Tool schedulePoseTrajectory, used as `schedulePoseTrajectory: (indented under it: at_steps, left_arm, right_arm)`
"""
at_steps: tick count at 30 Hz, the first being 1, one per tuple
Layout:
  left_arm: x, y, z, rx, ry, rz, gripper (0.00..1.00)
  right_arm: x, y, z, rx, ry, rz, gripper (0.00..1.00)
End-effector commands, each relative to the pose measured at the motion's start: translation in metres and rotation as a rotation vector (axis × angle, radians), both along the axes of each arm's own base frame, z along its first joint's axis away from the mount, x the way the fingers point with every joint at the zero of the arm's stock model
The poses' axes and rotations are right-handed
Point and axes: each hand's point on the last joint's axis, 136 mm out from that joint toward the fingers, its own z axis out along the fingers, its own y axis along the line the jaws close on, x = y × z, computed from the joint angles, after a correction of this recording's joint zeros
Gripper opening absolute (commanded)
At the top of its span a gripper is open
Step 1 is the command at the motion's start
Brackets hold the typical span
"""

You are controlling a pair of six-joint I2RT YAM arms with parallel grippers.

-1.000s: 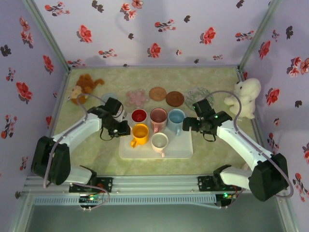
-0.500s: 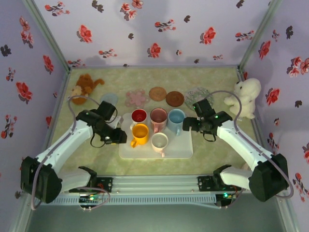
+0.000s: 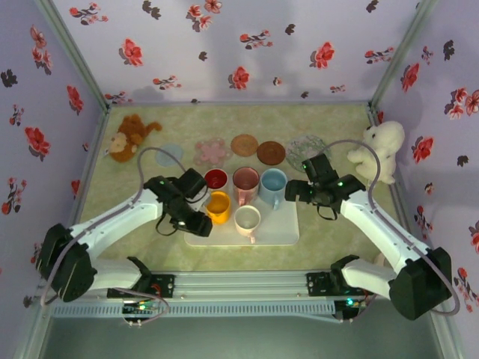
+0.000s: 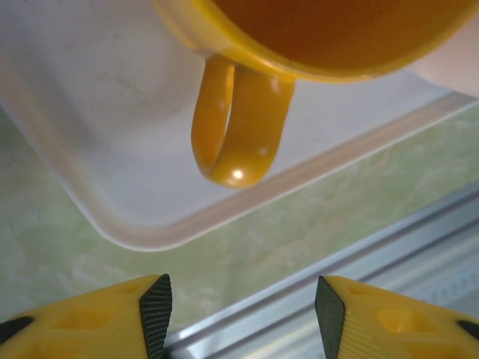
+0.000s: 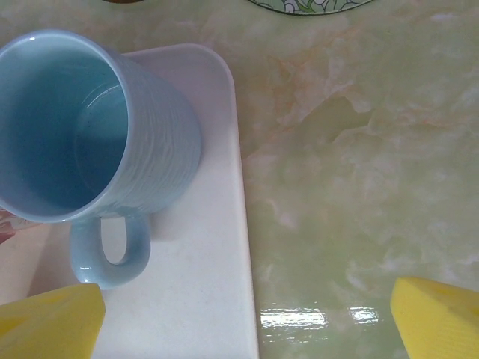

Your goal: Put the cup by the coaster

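The yellow cup's handle (image 4: 236, 127) sticks out toward my left gripper's open fingers, so my left gripper will reach outward and down to close around it.
Five cups stand on the white tray (image 3: 278, 233): red (image 3: 215, 179), pink (image 3: 245, 182), blue (image 3: 272, 184), yellow (image 3: 219, 205) and white (image 3: 247, 219). A row of coasters lies behind the tray: pale blue (image 3: 171, 153), pink flower (image 3: 213, 152), brown (image 3: 244, 144), dark brown (image 3: 271, 152) and clear floral (image 3: 307, 147). My left gripper (image 3: 196, 223) (image 4: 243, 314) is open over the tray's near-left corner, just short of the yellow cup's handle (image 4: 236, 127), holding nothing. My right gripper (image 3: 292, 191) (image 5: 247, 329) is wide open beside the blue cup (image 5: 82, 127), over the tray's right edge.
A brown plush toy (image 3: 131, 133) sits at the back left and a white plush bear (image 3: 378, 152) at the right. Flowered walls enclose the table. A metal rail (image 3: 239, 284) runs along the near edge.
My left gripper swung from the left of the tray to its near-left corner by the yellow cup, and its jaws opened. The right arm barely moved.
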Motion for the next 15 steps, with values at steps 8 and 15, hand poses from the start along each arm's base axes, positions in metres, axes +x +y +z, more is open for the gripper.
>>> schedulePoseTrajectory:
  at_steps: [8,15]
  left_arm:
    - [0.038,-0.017,-0.022,0.024,-0.158,0.008,0.59]
    - [0.039,-0.022,-0.035,0.022,-0.145,0.003,0.52]
  right_arm:
    - [0.001,-0.015,0.000,-0.027,-0.020,-0.078,0.99]
    - [0.003,-0.018,0.002,-0.024,-0.025,-0.090,0.99]
